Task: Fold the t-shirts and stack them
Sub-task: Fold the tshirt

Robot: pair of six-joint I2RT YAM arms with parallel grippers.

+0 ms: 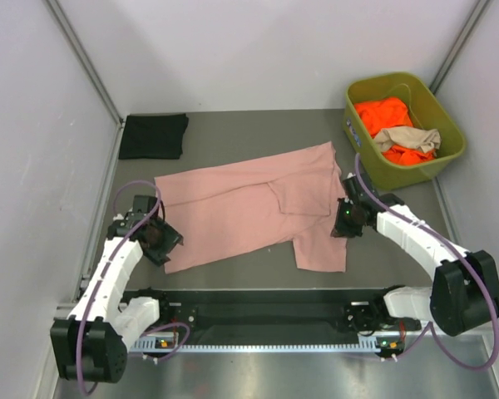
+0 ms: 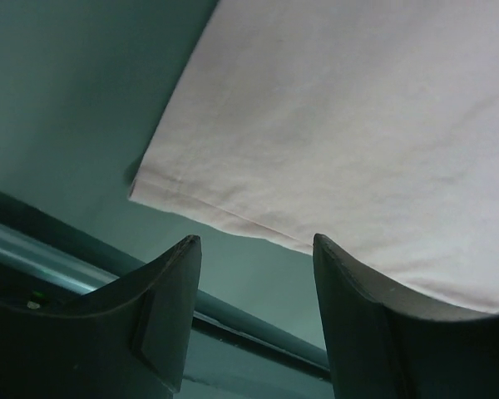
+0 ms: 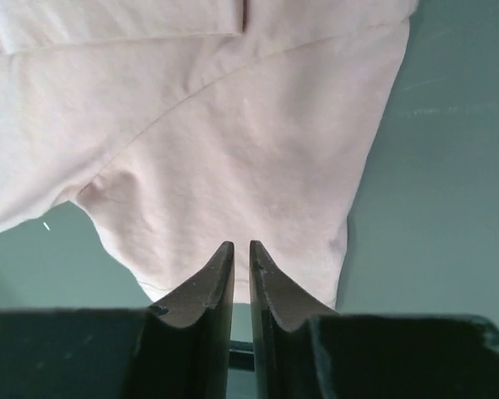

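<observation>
My left gripper turns next, then lowers back onto the hem's near corner (image 1: 168,269) (image 2: 140,192) just beyond its open fingers.
A dusty pink t-shirt (image 1: 241,208) lies partly folded over in the middle of the table. My left gripper (image 1: 162,241) sits at its near left corner. In the left wrist view that gripper (image 2: 256,243) is open with only table between the fingers, and the shirt's hem (image 2: 358,125) is just beyond the tips. My right gripper (image 1: 347,220) is at the edge of the shirt's right sleeve. Its jaws (image 3: 242,245) are nearly together over the sleeve cloth (image 3: 233,125). Cloth shows in the thin slit. A folded black t-shirt (image 1: 154,135) lies at the back left.
An olive-green bin (image 1: 399,174) stands at the back right, holding an orange shirt (image 1: 382,112) and a tan one (image 1: 412,139). Grey walls close in the table on the left, back and right. A black rail runs along the near edge.
</observation>
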